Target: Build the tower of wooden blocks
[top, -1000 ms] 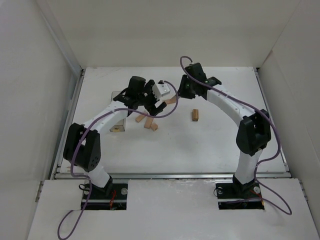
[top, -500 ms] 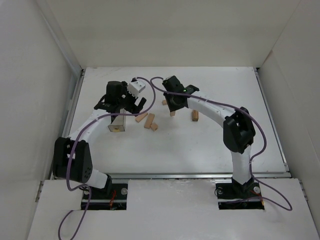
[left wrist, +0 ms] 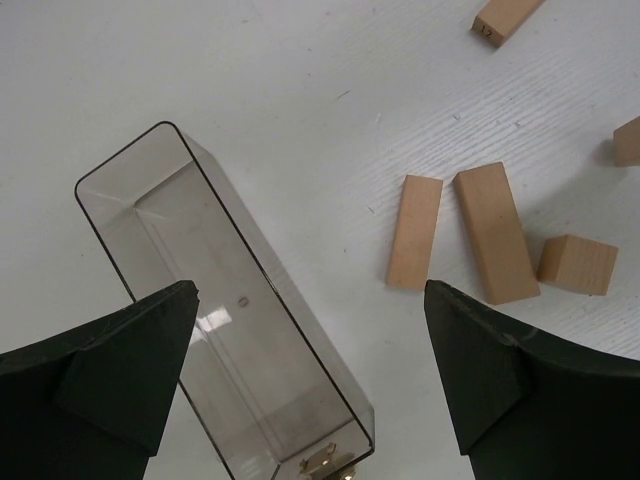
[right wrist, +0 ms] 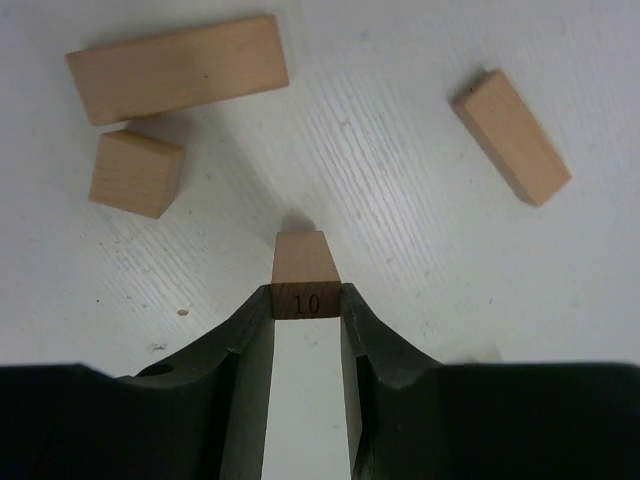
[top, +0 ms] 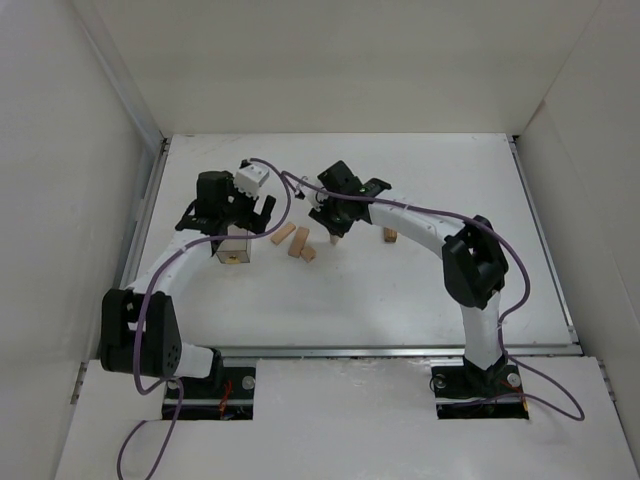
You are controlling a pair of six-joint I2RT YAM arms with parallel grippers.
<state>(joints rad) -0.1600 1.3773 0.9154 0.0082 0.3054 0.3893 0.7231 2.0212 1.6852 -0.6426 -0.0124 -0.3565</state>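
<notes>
The right gripper turns while moving toward the cube next, then releases the upright block on the bare tabletop beside the cube, as it lies empty.
No tower stands. My right gripper (right wrist: 306, 300) is shut on a small upright wood block marked "10" (right wrist: 306, 262), held just over the table; I cannot tell if it touches. It also shows in the top view (top: 334, 238) under the right gripper (top: 332, 222). Two planks (top: 283, 235) (top: 299, 241) and a cube (top: 309, 254) lie just left of it. Another block (top: 389, 236) lies to the right. My left gripper (top: 250, 212) (left wrist: 310, 290) is open and empty above the clear plastic box (left wrist: 230, 330).
The clear box (top: 235, 248) stands at the left of the table. In the left wrist view a plank (left wrist: 414, 232), a larger plank (left wrist: 497, 232) and a cube (left wrist: 578, 264) lie right of the box. White walls enclose the table.
The left arm swung left, away from the blocks, to over the clear box. The right gripper moved left and nearer with the block, down beside the loose blocks.
</notes>
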